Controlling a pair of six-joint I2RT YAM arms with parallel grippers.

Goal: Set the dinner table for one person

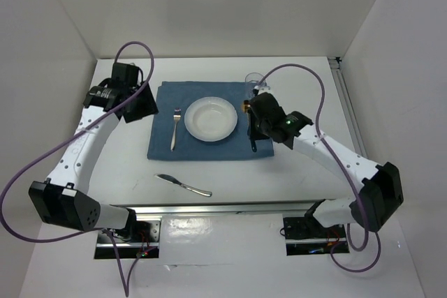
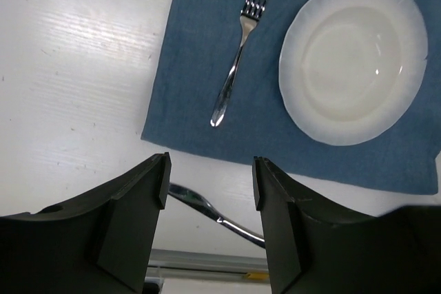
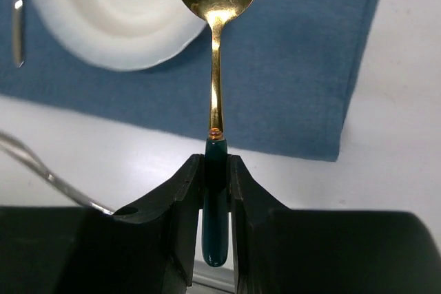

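Observation:
My right gripper lowers the gold spoon slightly away from the plate next, onto the placemat's bare strip (image 3: pixel 284 60).
The white dinner table (image 1: pixel 279 179) holds a blue placemat (image 1: pixel 164 146) with a white plate (image 1: pixel 210 118) at its middle and a fork (image 1: pixel 175 128) to the plate's left. My right gripper (image 3: pixel 216 170) is shut on the dark green handle of a gold spoon (image 3: pixel 216 94) and holds it above the placemat's right part (image 3: pixel 296 67), beside the plate (image 3: pixel 117 5). In the top view it (image 1: pixel 252 129) is just right of the plate. My left gripper (image 2: pixel 210 184) is open and empty, above the placemat's left edge (image 1: pixel 143 102). A knife (image 1: pixel 184 184) lies on the bare table in front of the placemat.
A clear glass (image 1: pixel 253 80) stands at the placemat's far right corner, just behind the right gripper. A silver rail (image 1: pixel 223 209) runs along the table's near edge. White walls close in the left, back and right sides.

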